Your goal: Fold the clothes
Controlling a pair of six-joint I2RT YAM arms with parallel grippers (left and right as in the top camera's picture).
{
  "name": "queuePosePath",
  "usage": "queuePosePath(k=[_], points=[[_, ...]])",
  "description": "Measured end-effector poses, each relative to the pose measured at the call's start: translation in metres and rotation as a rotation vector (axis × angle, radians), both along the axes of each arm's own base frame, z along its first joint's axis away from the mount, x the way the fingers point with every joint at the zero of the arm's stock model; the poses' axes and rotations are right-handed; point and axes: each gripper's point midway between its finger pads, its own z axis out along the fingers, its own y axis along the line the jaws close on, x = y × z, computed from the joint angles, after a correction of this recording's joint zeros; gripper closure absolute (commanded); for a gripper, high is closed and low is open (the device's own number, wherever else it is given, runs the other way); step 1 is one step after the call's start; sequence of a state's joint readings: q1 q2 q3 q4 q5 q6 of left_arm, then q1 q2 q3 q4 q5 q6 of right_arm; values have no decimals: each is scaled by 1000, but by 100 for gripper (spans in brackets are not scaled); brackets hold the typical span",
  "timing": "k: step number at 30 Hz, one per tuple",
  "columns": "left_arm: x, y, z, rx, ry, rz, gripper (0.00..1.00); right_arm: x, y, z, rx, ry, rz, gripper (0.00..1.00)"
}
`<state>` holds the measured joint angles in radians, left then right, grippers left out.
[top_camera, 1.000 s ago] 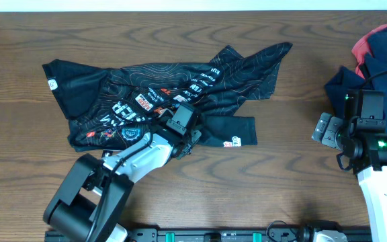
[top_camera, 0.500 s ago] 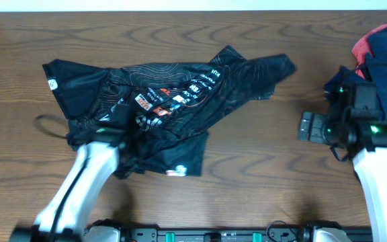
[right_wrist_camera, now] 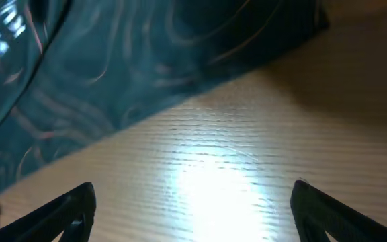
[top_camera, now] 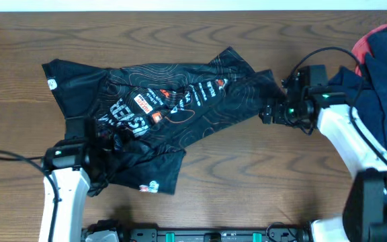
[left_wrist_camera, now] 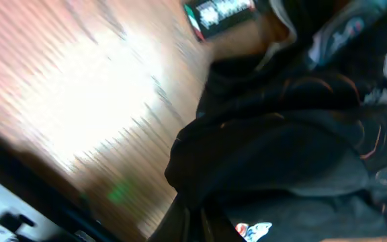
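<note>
My open right gripper has only bare table between its fingers. I will move it outward and down, onto the jersey's near edge (top_camera: 270, 100) (right_wrist_camera: 293, 46) beside its tip.
The black jersey (top_camera: 173, 101) with contour lines and sponsor logos lies crumpled across the left and middle of the table. My left gripper (top_camera: 103, 153) is shut on its lower front fold, which hangs dark over the fingers in the left wrist view (left_wrist_camera: 197, 225). My right gripper (top_camera: 269, 113) is open at the jersey's right tip, just above the wood. In the right wrist view its fingers (right_wrist_camera: 193, 208) are spread wide with bare table between them, and the jersey's edge (right_wrist_camera: 113, 60) lies just ahead.
A pile of navy (top_camera: 381, 67) and red (top_camera: 371, 37) garments sits at the far right edge, behind my right arm. A black cable (top_camera: 9, 156) loops from my left arm above the table at the left. The table's front rail (top_camera: 213, 235) runs along the bottom.
My left gripper has pulled the jersey's lower fold left and toward the front. My right arm has swung left from the garment pile to the jersey's right tip.
</note>
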<state>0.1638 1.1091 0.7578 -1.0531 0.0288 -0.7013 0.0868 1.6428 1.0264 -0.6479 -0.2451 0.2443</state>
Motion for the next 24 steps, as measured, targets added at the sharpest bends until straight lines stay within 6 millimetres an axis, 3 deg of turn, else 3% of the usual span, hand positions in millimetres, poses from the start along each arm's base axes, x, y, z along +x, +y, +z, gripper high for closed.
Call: queuePosePath(k=[7, 14, 16, 17, 20, 24], points=[[-3, 39, 1, 41, -25, 152, 94, 6, -4, -30, -13, 63, -95, 9], [-1, 40, 2, 24, -39, 136, 94, 12, 11, -47, -5, 75, -90, 12], [-1, 40, 2, 23, -39, 135, 94, 16, 17, -48, -4, 63, -88, 21], [-1, 39, 2, 22, -39, 134, 94, 18, 18, -49, -6, 63, -95, 33], [-1, 39, 2, 22, -40, 131, 94, 21, 17, -52, -15, 68, -126, 99], [-1, 39, 2, 22, -40, 131, 94, 20, 13, -58, -24, 90, -165, 99]])
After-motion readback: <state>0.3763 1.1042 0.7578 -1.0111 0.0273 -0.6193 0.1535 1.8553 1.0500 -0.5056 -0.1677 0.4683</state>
